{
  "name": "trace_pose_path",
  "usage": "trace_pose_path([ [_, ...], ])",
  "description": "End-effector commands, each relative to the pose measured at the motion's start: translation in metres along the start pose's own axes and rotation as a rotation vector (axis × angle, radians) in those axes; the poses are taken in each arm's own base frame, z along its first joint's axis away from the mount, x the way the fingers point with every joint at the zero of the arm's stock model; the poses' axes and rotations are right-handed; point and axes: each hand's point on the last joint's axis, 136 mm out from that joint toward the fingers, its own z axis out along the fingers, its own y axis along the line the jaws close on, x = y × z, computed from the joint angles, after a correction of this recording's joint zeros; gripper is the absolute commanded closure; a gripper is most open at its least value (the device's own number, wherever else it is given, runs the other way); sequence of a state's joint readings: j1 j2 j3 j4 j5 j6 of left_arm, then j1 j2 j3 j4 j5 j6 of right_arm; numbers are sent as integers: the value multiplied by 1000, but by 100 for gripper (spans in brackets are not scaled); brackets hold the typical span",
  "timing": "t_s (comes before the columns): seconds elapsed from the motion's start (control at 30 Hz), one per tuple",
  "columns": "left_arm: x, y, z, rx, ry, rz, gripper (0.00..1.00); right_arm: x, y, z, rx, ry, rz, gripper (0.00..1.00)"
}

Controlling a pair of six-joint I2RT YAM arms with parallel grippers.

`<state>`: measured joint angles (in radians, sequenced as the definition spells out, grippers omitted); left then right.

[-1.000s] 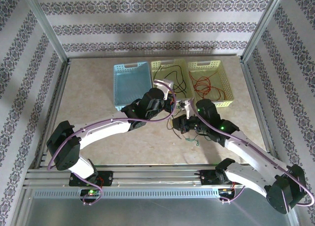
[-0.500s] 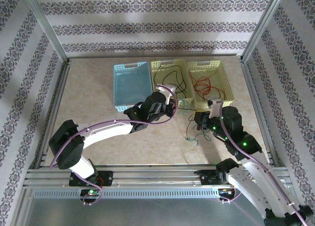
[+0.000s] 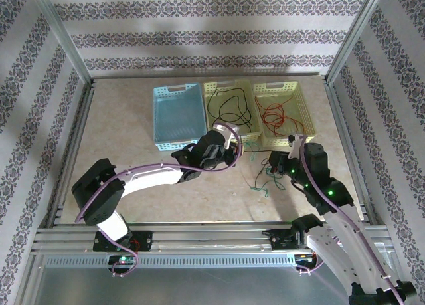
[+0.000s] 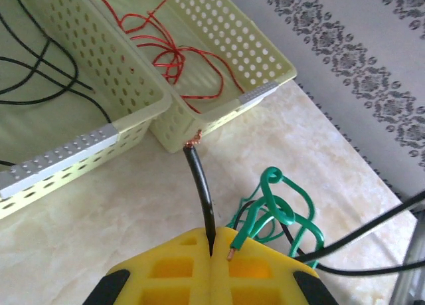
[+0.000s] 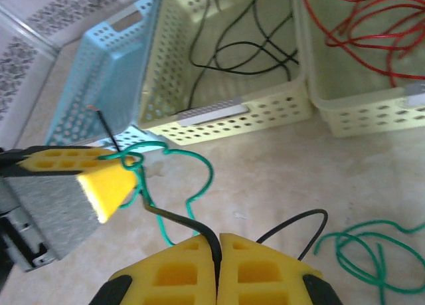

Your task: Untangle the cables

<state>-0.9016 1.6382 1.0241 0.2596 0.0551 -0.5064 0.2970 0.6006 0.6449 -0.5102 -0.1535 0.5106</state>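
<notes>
More black cable already lies in the middle basket, so my right gripper will next move outward over the bottom of the middle basket and let go of the thin black cable there.
My left gripper is shut on one end of a black cable, just in front of the baskets. My right gripper is shut on the same black cable further along. The cable runs between the two grippers above the table. A green cable loops around the black one beside the left fingers, and the rest of it lies on the table. A red cable lies in the right basket. More black cable lies in the middle basket.
Three baskets stand side by side at the back: a blue one, a pale yellow middle one and a pale yellow right one. Metal frame rails border the table. Purple arm cables arch over the left wrist.
My right gripper has drawn back to the right, away from the left gripper, pulling the black cable out between them. The left gripper has shifted slightly right.
</notes>
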Motion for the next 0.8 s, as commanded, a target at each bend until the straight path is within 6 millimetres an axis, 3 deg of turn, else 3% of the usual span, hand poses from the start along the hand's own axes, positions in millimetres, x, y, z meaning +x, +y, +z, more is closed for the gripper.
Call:
trace_pose_path([
  [0.0,48,61,-2,-192,127,-8,100,-49,-41,-32,270,-245,23,100],
  [0.17,72,65,-3,-161,186,-27,99,-63,-52,-44,350,-302,30,100],
  [0.3,86,59,-3,-87,207,-25,87,-68,-50,-40,358,-291,16,100],
  [0.4,88,49,-3,-21,199,-7,75,-68,-38,-31,295,-257,-2,100],
  [0.57,92,54,2,-41,218,5,70,-73,-18,-24,204,-240,-40,100],
  [0.67,93,56,4,-43,208,3,61,-89,0,-31,154,-274,-80,100],
  [0.77,88,53,3,-29,182,4,45,-108,23,-36,94,-301,-118,100],
])
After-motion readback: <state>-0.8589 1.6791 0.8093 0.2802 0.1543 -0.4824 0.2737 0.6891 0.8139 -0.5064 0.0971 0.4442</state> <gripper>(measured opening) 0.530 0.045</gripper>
